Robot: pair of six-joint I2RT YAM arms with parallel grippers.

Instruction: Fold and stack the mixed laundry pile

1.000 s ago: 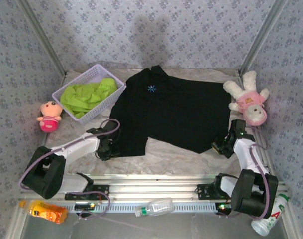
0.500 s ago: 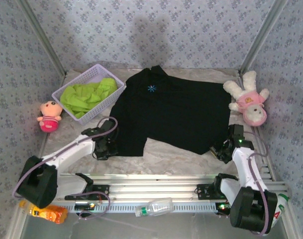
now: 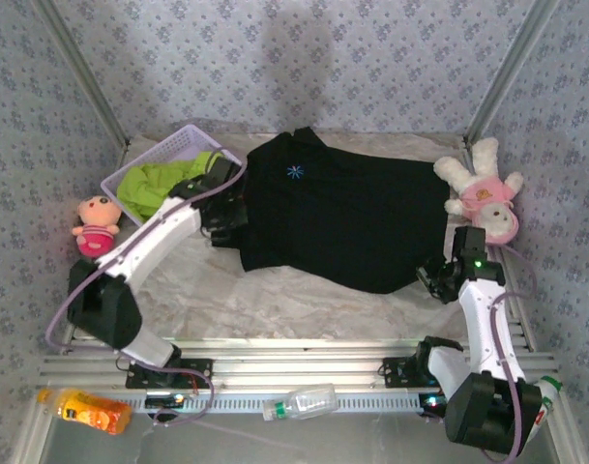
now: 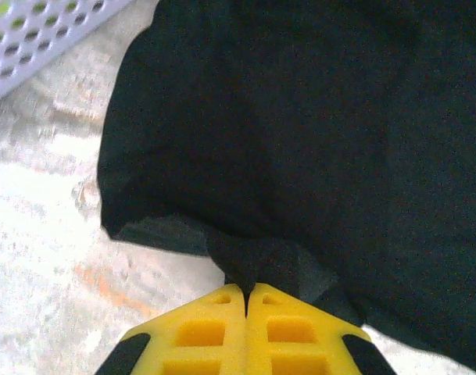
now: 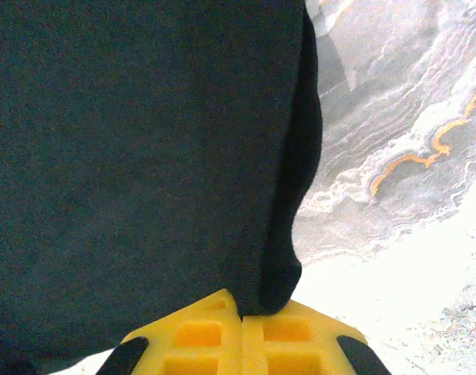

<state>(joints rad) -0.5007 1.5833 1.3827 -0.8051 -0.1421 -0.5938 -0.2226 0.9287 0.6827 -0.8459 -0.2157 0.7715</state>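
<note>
The black hem (image 5: 280, 289) should next be moved outward by my right gripper to the shirt's side edge by the plush toy and released there, because the shirt lies spread.
The black T-shirt (image 3: 352, 222) lies spread across the middle of the table, its small light-blue mark (image 3: 295, 172) near the collar. My left gripper (image 3: 226, 215) is at the shirt's left edge beside the basket, shut on a pinch of black cloth (image 4: 249, 262). At the shirt's near right corner, my right gripper (image 3: 432, 278) is shut on the black hem (image 5: 280, 289). The lime-green T-shirt (image 3: 151, 186) lies crumpled in the lavender basket (image 3: 118, 176), partly hidden by my left arm.
One pink plush toy (image 3: 94, 224) sits at the left edge and another (image 3: 485, 198) at the far right. The basket wall (image 4: 34, 35) is close to my left gripper. A plastic bottle (image 3: 300, 400) and an orange bottle (image 3: 91, 411) lie below the table's front rail.
My left gripper closed on the shirt's near left corner and carried it away from the front edge, up beside the basket. The right gripper rose slightly with its corner.
</note>
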